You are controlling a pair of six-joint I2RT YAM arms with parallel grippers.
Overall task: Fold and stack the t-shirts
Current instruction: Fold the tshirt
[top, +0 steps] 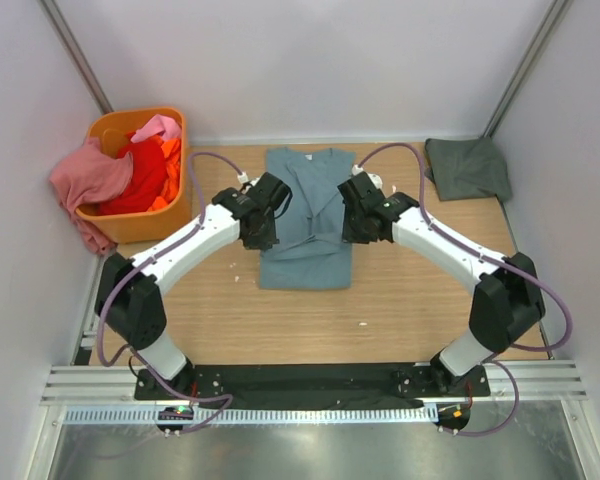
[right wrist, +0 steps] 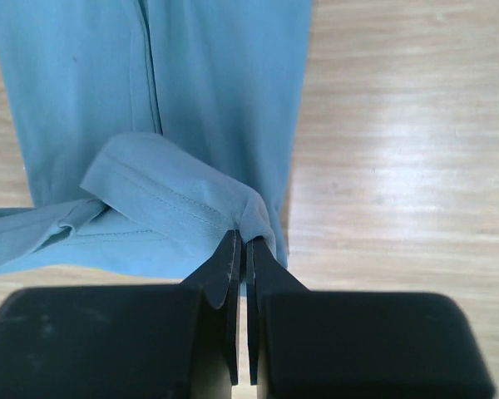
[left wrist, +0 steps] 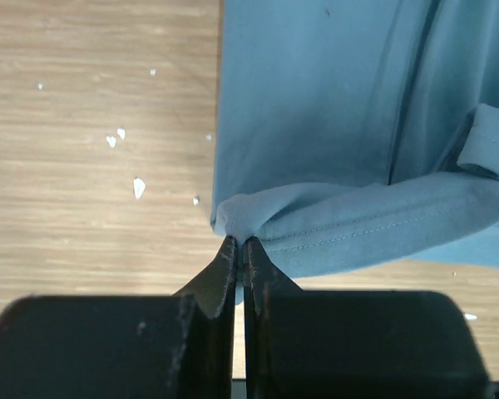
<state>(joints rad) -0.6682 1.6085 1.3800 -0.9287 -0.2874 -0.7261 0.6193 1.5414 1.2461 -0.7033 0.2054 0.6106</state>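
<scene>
The shirt's corner is still lifted. It goes outward and down with my right gripper to the shirt's long edge [top: 336,214] [right wrist: 276,137] next, and my right gripper releases it there.
The dusty blue-teal t-shirt [top: 308,225] lies on the wooden table, its sides folded in to a long narrow shape. My left gripper [top: 259,226] is shut on a bunched edge of its left side [left wrist: 233,218]. My right gripper [top: 353,222] is shut on a corner of its right side [right wrist: 254,214]. Both pinched parts are lifted a little off the table. The dark grey-green shirt [top: 468,168] lies folded at the back right. Pink [top: 90,178], red [top: 140,175] and orange [top: 167,165] shirts are piled in the basket.
The orange plastic basket [top: 140,222] stands at the back left, with the pink shirt hanging over its left rim. Small white specks [left wrist: 139,188] lie on the wood left of the blue shirt. White walls close the table on three sides.
</scene>
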